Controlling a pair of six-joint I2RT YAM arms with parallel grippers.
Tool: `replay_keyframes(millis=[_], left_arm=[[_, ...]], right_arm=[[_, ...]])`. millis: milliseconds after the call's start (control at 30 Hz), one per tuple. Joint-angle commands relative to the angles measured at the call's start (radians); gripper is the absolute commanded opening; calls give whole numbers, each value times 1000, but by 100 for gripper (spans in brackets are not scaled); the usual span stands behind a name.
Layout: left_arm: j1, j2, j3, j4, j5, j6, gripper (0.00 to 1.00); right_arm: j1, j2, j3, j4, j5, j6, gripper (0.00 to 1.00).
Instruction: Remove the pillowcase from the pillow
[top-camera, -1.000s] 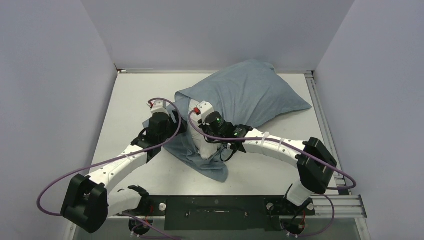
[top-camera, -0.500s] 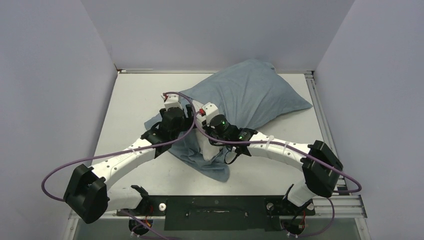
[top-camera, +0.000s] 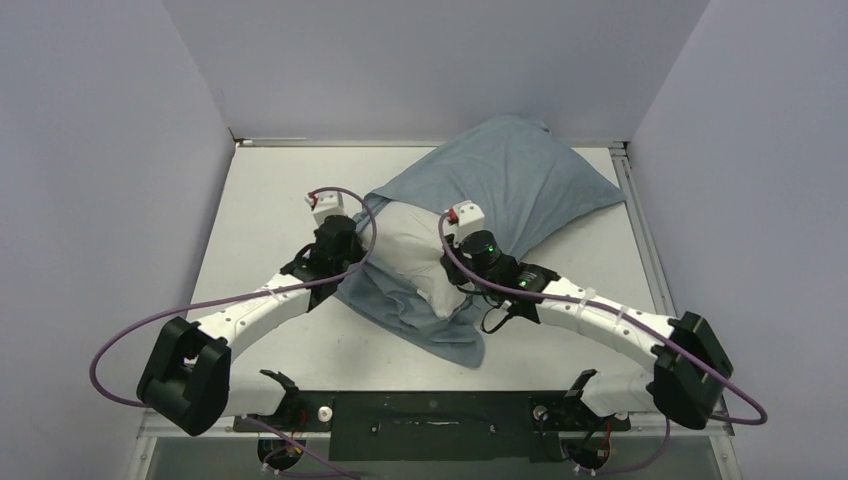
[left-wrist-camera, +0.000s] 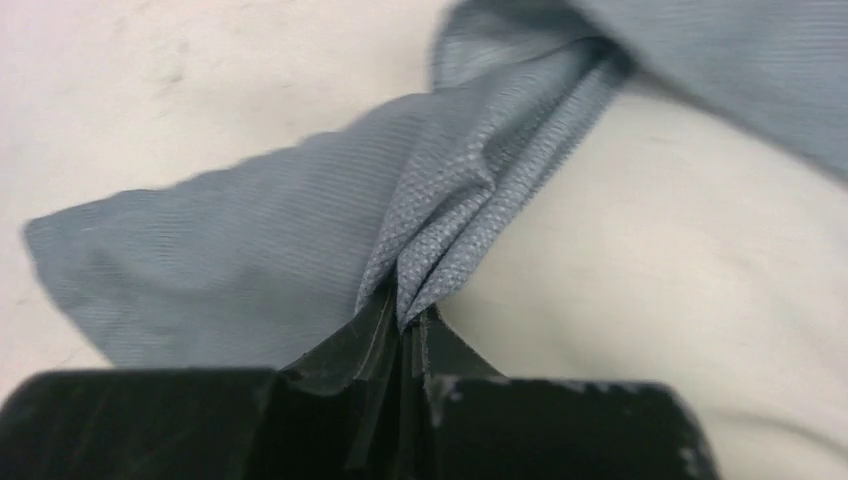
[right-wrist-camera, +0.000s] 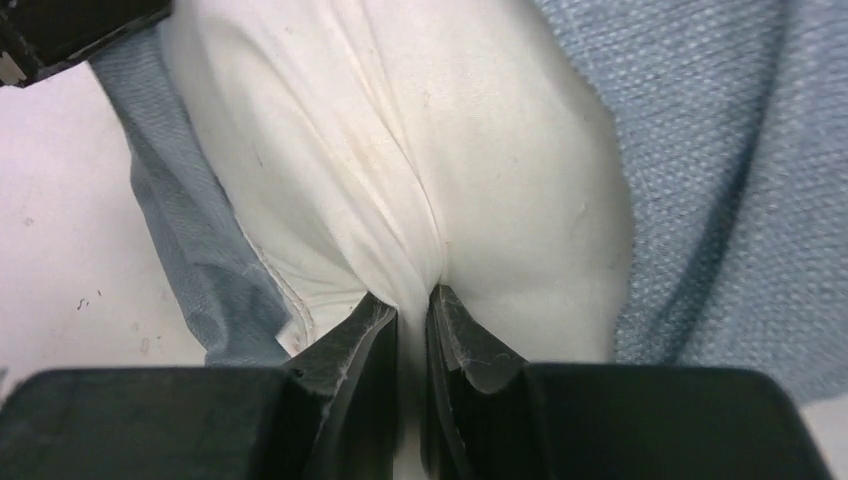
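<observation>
White pillow (top-camera: 410, 245) still runs under the pillowcase. So my right gripper will next pull to the right in the top view, away from my left gripper, then open.
The grey-blue pillowcase (top-camera: 510, 180) lies across the back right of the table, its open end bunched toward the front (top-camera: 420, 320). The white pillow (top-camera: 410, 245) bulges out of that opening between the two arms. My left gripper (top-camera: 358, 258) is shut on a gathered fold of the pillowcase's edge (left-wrist-camera: 470, 200), with the pillow (left-wrist-camera: 650, 250) just to its right; the left gripper (left-wrist-camera: 405, 318) shows no gap. My right gripper (top-camera: 452, 272) is shut on a pinch of the pillow's white fabric (right-wrist-camera: 400, 120), the right gripper (right-wrist-camera: 412, 300) flanked by pillowcase (right-wrist-camera: 720, 180).
The white table (top-camera: 260, 200) is walled at the back and on both sides. A metal rail (top-camera: 640, 230) runs along its right edge and a black bar (top-camera: 430, 410) along the front. The left arm's gripper body (right-wrist-camera: 70, 30) shows at the right wrist view's top left.
The left gripper has closed on the pillowcase's edge and drawn slightly left. The right gripper has pulled the pillow to the right, baring more white cushion.
</observation>
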Motion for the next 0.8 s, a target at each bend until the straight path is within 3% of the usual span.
replay_keyframes(millis=[0, 200, 433, 567, 667, 767], left_arm=[[108, -16, -89, 1, -103, -27, 0], [165, 22, -167, 73, -28, -76, 0], [164, 45, -262, 271, 198, -56, 0], [159, 18, -313, 361, 317, -49, 0], [154, -6, -342, 405, 361, -52, 0], [149, -22, -366, 457, 388, -65, 0]], right_arm=[[-76, -176, -53, -140, 140, 59, 5], [-125, -323, -87, -234, 185, 94, 5], [-114, -370, -34, -273, -1, -19, 7], [-38, -363, 61, -299, -47, -98, 34], [68, -324, 139, -296, -26, -159, 69], [170, -234, 227, -283, 20, -222, 93]])
